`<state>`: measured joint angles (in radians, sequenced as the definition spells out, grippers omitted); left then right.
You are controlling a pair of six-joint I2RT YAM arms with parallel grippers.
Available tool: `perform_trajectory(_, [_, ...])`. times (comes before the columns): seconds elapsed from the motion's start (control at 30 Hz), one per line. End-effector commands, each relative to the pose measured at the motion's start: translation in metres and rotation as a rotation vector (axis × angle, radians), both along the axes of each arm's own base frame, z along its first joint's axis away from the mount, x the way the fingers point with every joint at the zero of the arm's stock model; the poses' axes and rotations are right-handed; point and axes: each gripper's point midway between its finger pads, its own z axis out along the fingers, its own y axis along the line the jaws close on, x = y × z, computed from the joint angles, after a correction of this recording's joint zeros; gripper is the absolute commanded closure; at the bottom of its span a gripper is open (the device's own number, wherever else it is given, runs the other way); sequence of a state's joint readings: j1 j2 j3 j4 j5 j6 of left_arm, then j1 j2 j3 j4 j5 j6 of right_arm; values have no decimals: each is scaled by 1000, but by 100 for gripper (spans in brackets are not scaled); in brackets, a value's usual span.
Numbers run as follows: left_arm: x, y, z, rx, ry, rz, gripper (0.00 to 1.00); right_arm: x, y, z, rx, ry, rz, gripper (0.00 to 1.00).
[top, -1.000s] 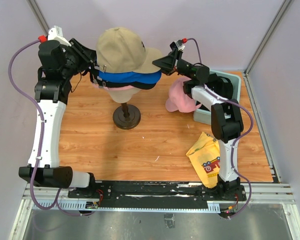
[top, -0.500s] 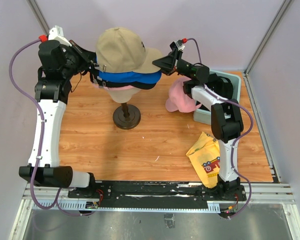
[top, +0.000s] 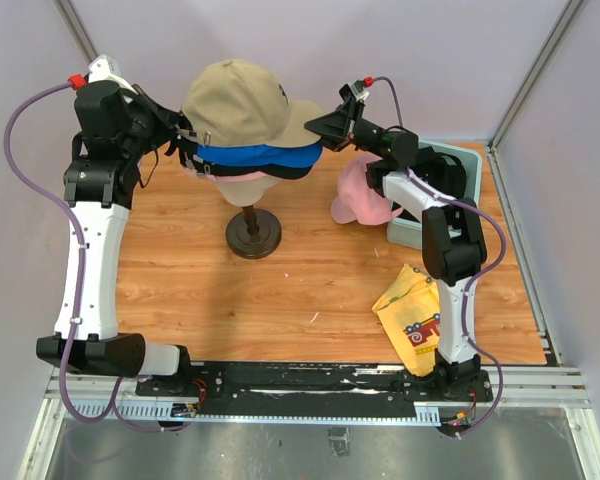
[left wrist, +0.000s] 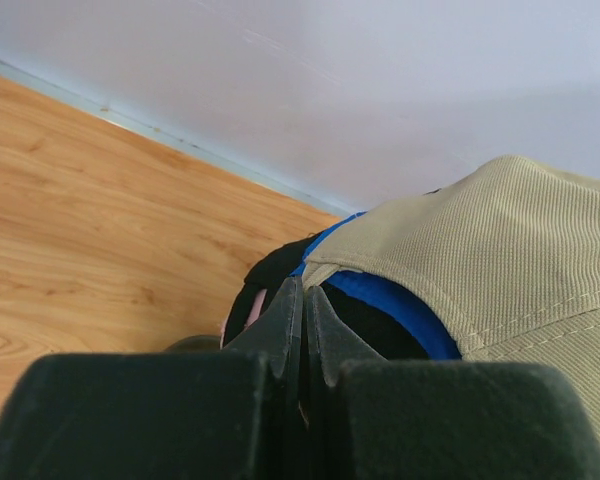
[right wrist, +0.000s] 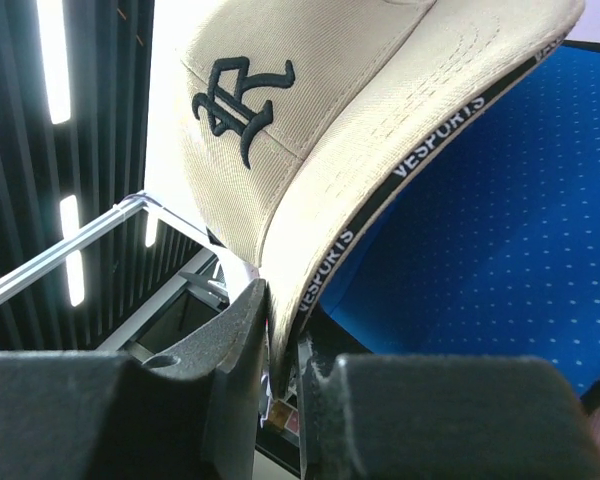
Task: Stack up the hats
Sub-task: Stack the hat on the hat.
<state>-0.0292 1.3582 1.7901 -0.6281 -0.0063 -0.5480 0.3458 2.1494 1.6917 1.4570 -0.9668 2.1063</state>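
Note:
I will lower the tan cap's brim (right wrist: 310,200) onto the blue cap's brim (right wrist: 480,215) with my right gripper next and let it go, because the tan cap is already over the stack.
A tan cap (top: 242,98) tops a stack on the cream mannequin head (top: 242,190), over a bright blue cap (top: 265,154) and a black cap (top: 298,170). A bit of pink fabric (top: 191,170) shows at the stack's rear. My left gripper (top: 173,116) is shut at the tan cap's rear edge (left wrist: 500,240), above the blue cap (left wrist: 390,305) and black cap (left wrist: 270,272); its tips (left wrist: 302,292) are pressed together. My right gripper (top: 325,124) is shut on the tan cap's brim (right wrist: 310,200), with the blue brim (right wrist: 480,220) beneath. A loose pink cap (top: 360,196) lies on the table.
The head stands on a dark round stand (top: 253,234) at the back middle of the wooden table (top: 230,300). A grey bin (top: 458,168) sits at the back right, to the right of the pink cap. A yellow cloth with red print (top: 412,316) lies near the right arm's base. Walls close in on three sides.
My left gripper has moved a little to the left, and the tan cap's rear has shifted left with it. The right gripper and the brim have stayed put.

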Motion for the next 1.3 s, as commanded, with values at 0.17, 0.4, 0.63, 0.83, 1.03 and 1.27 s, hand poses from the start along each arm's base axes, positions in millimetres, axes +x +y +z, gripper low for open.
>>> perform_trajectory(0.17, [-19, 25, 3, 71, 19, 105, 100, 14, -17, -6, 14, 110, 32, 81])
perform_trajectory(0.4, [-20, 23, 5, 70, 24, 94, 100, 12, -19, -5, 17, 96, 31, 93])
perform_trajectory(0.63, [-23, 20, 11, 61, 22, 79, 100, 6, -24, -5, 18, 93, 23, 97])
perform_trajectory(0.83, [-27, 15, 7, 47, 38, 57, 99, 0, -25, -9, 17, 103, 21, 97])
perform_trajectory(1.03, [-29, 13, -18, 45, 92, 46, 99, -2, -24, -22, -4, 121, 22, 97])
perform_trajectory(1.27, [-35, 14, -50, 51, 159, 44, 100, -3, -17, -47, -39, 150, 29, 98])
